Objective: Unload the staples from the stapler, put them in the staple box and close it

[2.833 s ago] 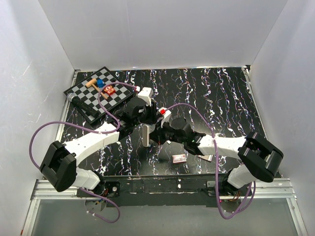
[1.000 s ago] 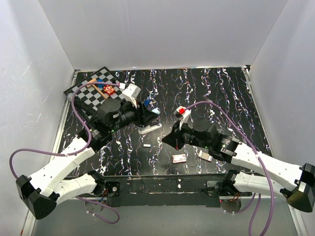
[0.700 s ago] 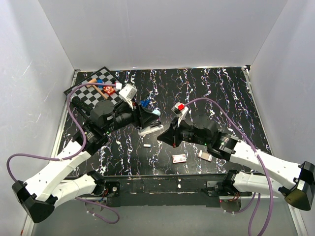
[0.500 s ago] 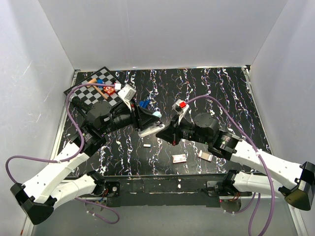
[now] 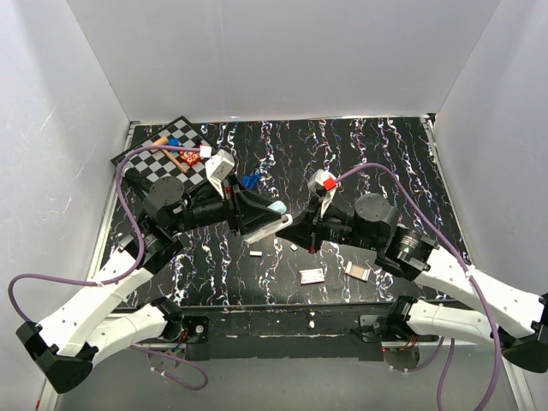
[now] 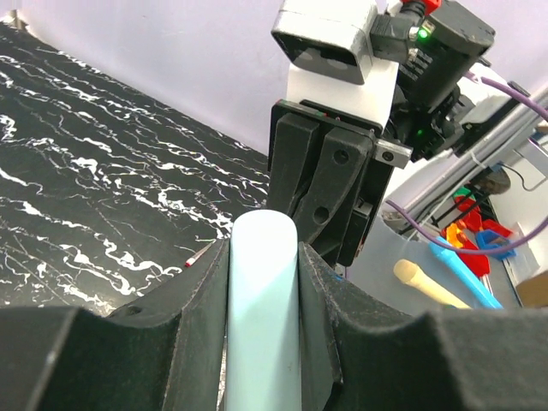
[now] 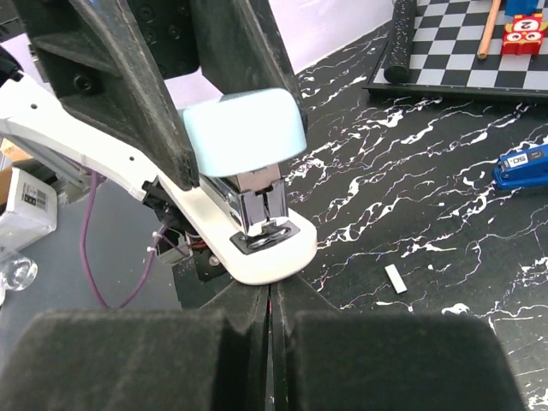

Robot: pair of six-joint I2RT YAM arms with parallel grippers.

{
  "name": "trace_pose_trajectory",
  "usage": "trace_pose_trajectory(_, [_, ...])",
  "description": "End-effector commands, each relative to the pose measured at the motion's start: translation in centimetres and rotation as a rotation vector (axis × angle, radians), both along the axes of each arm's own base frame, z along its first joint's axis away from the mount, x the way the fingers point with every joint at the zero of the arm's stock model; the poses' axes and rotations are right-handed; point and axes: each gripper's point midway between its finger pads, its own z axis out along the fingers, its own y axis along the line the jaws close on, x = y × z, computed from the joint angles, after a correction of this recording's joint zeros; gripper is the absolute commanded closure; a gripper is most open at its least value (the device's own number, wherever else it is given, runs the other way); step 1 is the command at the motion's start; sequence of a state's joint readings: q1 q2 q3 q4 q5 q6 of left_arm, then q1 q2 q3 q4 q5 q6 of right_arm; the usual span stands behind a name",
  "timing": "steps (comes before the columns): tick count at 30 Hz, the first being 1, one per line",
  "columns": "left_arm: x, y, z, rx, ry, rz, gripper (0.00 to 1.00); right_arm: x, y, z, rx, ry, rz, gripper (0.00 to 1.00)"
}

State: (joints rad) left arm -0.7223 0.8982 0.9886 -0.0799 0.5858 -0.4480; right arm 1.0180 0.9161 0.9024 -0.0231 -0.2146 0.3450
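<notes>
My left gripper turns downward next, carries the pale stapler left and outward, lowers it and releases it onto the clear, bare tabletop there, beside the royal-blue stapler [image 5: 250,181].
My left gripper [image 5: 250,214] is shut on a pale light-blue and white stapler [image 5: 271,224] and holds it above the table, nose toward the right arm. In the right wrist view this stapler [image 7: 248,171] shows a metal magazine and a white base. In the left wrist view its pale top [image 6: 261,291] sits between my fingers. My right gripper [image 5: 293,224] is shut, with its tips [image 7: 272,295] just under the base's front end. A small whitish staple bar [image 5: 255,253] lies on the table below and also shows in the right wrist view [image 7: 395,278]. A small dark royal-blue stapler [image 5: 250,181] lies behind.
A checkered board [image 5: 150,171] with small pieces sits at the back left. A red-and-white flat box [image 5: 312,275] and a tan-grey tile [image 5: 358,272] lie near the front edge. White walls enclose the black marbled table [image 5: 385,163].
Over the last second the left arm has swung the pale-blue stapler right and forward. The right gripper is now at its front end. The staple bar has stayed on the table.
</notes>
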Motion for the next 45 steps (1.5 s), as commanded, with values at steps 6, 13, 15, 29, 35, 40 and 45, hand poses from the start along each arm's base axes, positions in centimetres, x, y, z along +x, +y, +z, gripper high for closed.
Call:
trace_pose_trajectory(6, [-4.2, -0.9, -0.9, 0.019, -0.014, -0.285, 1.0, -1.5, -0.1, 7.8, 0.124, -0.22, 0.102, 0.99])
trace_pose_trajectory(13, [-7.0, -1.5, -1.4, 0.033, -0.022, -0.473, 1.0, -2.2, 1.1, 11.3, 0.121, -0.323, 0.204, 0.99])
trace_pose_trajectory(15, [-8.1, -1.8, -1.6, 0.039, -0.026, -0.525, 1.0, -2.3, 1.6, 12.2, 0.12, -0.35, 0.232, 0.99])
trace_pose_trajectory(29, [-8.7, -3.2, -1.9, 0.101, -0.08, -0.498, 1.0, -2.2, 1.5, 11.3, 0.06, -0.383, 0.249, 0.99])
trace_pose_trajectory(35, [-6.3, -3.2, -1.5, 0.128, -0.103, -0.333, 1.0, -0.8, -0.9, 8.2, -0.009, -0.358, 0.108, 0.99])
trace_pose_trajectory(40, [-3.6, -2.9, -1.7, 0.168, -0.104, -0.172, 1.0, 1.7, -3.6, 5.1, -0.086, -0.315, -0.085, 0.99])
trace_pose_trajectory(45, [-0.1, -2.1, -1.8, 0.219, -0.101, 0.037, 1.0, 4.4, -6.9, 1.6, -0.182, -0.239, -0.307, 0.99])
